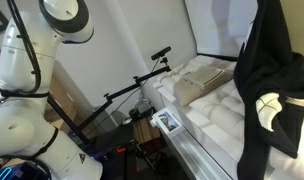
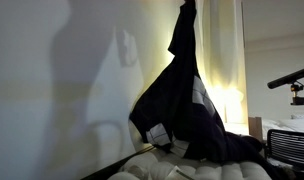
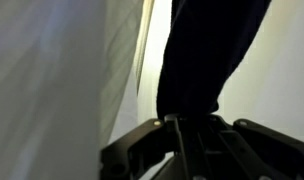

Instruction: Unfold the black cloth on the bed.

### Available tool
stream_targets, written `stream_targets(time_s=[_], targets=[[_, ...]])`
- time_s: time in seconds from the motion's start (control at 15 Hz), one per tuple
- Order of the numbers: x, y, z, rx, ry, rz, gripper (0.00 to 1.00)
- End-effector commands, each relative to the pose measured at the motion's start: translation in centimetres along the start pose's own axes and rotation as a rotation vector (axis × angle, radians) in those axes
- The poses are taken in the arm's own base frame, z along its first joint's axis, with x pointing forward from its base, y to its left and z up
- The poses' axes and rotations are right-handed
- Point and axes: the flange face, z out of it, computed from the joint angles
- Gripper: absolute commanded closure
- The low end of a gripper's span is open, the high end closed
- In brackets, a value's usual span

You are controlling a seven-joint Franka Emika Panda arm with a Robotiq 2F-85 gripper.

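Observation:
My gripper needs to swing across toward the tan bundle next, high over the bare mattress [image 1: 226, 99] beside it, and let go, because that part of the bed is uncovered.
The black cloth [image 1: 264, 80] hangs limp from high above the bed [image 1: 207, 105], with a white patch low on it. In an exterior view its lower part [image 2: 192, 120] is still draped on the bed [image 2: 182, 172] and its top reaches the frame's upper edge. In the wrist view my gripper [image 3: 190, 122] is shut on a bunched part of the black cloth [image 3: 207, 50], which stretches away from the jaws. The gripper itself is out of frame in both exterior views.
A black camera mounting arm reaches out beside the bed, between it and my white arm base [image 1: 27, 90]. Another camera on a mount [image 2: 292, 78] is at the far side. A white wall and a curtain [image 2: 227, 50] are behind the bed.

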Motion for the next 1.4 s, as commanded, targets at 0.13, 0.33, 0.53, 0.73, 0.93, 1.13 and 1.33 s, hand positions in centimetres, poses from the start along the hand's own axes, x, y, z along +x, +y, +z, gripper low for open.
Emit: stream_targets(time_s=[0.13, 0.33, 0.53, 0.73, 0.93, 1.13, 1.33], targets=[[-2.9, -1.5, -2.0, 0.057, -0.188, -0.057, 0.94], [-4.4, -3.5, -7.7, 0.232, -0.288, -0.061, 0.93], [-4.7, -3.7, -15.2, 0.397, -0.362, -0.106, 0.94], [-4.7, -3.4, -21.1, 0.564, -0.417, -0.166, 0.93], [-5.2, -3.3, -24.1, 0.706, -0.493, -0.254, 0.94], [-5.9, -3.5, -24.0, 0.812, -0.579, -0.368, 0.94], [-6.9, -3.6, -22.4, 0.883, -0.681, -0.489, 0.66]])
